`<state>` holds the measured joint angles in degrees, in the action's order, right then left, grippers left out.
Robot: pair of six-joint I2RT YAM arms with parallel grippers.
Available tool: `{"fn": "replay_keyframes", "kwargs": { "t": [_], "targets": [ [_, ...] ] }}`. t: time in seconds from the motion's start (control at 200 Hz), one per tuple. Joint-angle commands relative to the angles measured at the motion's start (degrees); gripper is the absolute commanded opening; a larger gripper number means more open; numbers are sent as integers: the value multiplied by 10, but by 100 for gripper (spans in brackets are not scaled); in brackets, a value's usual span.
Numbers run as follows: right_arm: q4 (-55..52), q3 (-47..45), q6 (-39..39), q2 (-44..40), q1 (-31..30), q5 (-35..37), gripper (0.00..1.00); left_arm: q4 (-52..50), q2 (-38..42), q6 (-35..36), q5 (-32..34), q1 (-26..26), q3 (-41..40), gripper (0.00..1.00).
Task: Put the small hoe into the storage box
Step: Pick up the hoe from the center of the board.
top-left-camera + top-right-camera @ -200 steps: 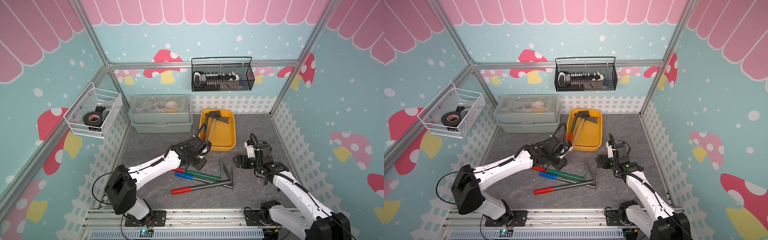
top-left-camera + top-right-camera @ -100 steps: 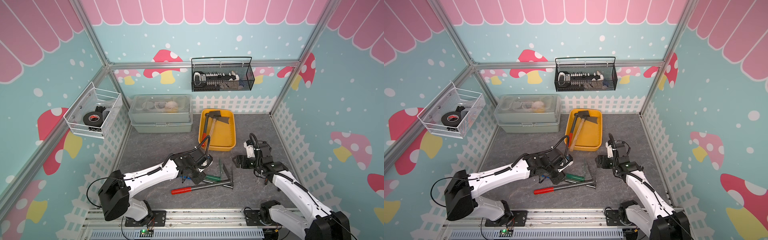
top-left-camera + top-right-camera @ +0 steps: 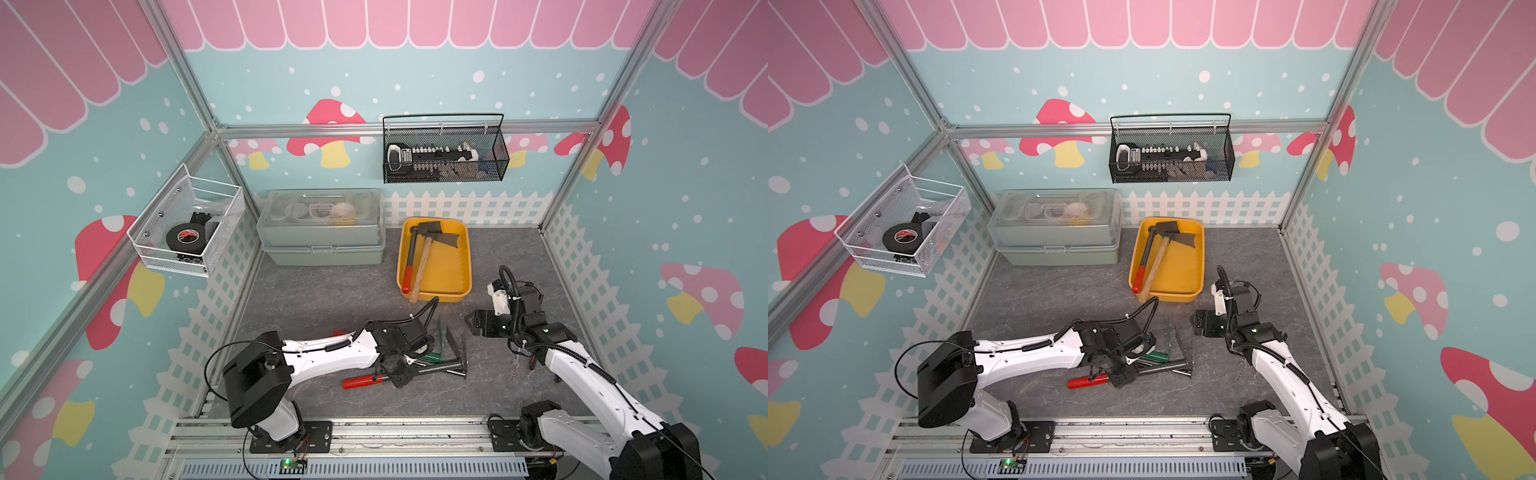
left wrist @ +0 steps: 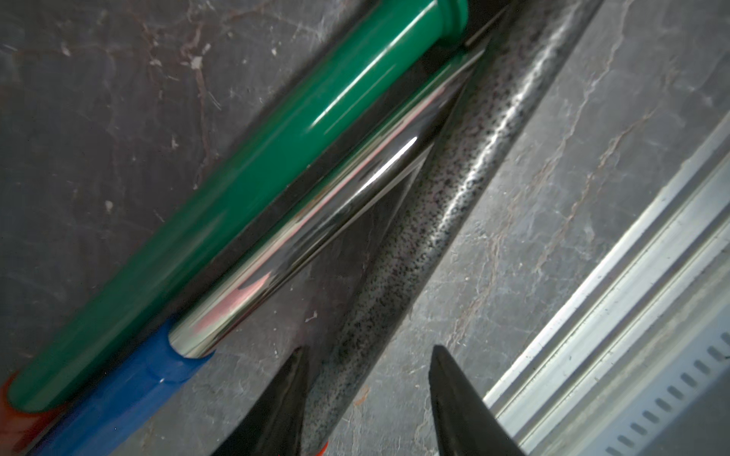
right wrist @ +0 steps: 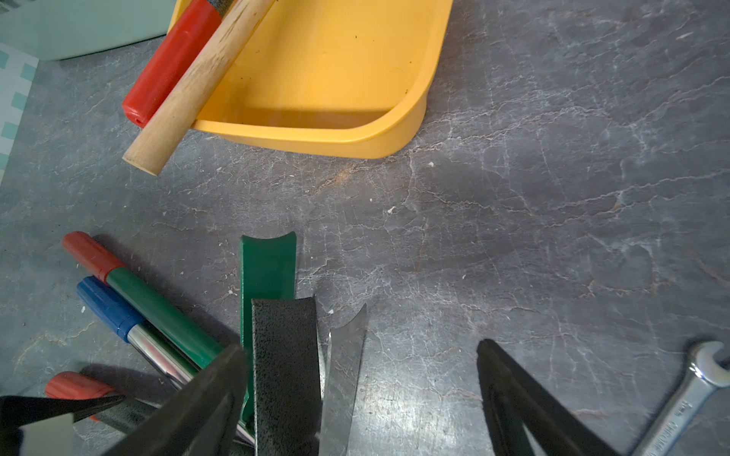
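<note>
The left gripper's open fingers lower around the part of the hoe beside the red grip [image 4: 334, 387] next and close. The dark speckled handle [image 4: 434, 209] lies just below, between them.
Three small hoes lie crossed on the grey floor. One has a red grip [image 3: 359, 381] and a dark speckled shaft [image 4: 434, 209]. My left gripper [image 3: 397, 376] [image 4: 367, 349] is down over that shaft and open. One finger [image 4: 284, 395] touches the shaft and the other stands apart. Beside it lie a green-handled hoe [image 4: 237, 177] and a chrome-shafted one with a blue grip [image 4: 118, 398]. The yellow storage box [image 3: 467, 266] [image 5: 316, 136] sits further back. My right gripper [image 3: 476, 326] [image 5: 360, 344] hangs open and empty above the hoe blades [image 5: 284, 355].
The box holds a red-gripped tool [image 3: 409, 257] and a wooden-handled one [image 3: 422, 266] that sticks out over its near rim. A grey-green lidded case [image 3: 320, 232] stands left of it. A wrench [image 5: 687, 395] lies near my right arm. Wire baskets [image 3: 444, 153] hang on the walls.
My left arm has swung from the box's near corner toward the front and come down over the red-gripped hoe's shaft. The right arm has not moved.
</note>
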<state>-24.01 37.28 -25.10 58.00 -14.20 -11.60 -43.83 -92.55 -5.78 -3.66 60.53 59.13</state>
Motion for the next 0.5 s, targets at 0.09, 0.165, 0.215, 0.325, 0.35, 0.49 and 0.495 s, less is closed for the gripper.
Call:
{"fn": "replay_keyframes", "kwargs": {
  "t": [0.09, 0.165, 0.215, 0.325, 0.35, 0.49, 0.495],
  "targets": [
    [-12, 11, 7, -3, 3, 0, 90, 11, -22, 1, 1, 4, -6, 49],
    [-11, 11, 8, -3, 3, 1, 90, 14, -30, 3, 2, 3, -6, 49],
    [-11, 12, 7, -2, 3, 2, 90, 15, -35, 4, 3, 3, -6, 49],
    [-11, 14, 8, 1, 3, 2, 90, 18, -48, 9, 4, 3, -1, 49],
    [-11, 15, 7, 2, 3, 2, 90, 17, -50, 10, 5, 4, 1, 49],
    [-15, 16, 9, -1, 3, 6, 90, 23, -62, 15, 13, 3, 3, 48],
    [-15, 16, 9, -1, 3, 6, 90, 23, -63, 15, 13, 3, 3, 48]
  ]
}}
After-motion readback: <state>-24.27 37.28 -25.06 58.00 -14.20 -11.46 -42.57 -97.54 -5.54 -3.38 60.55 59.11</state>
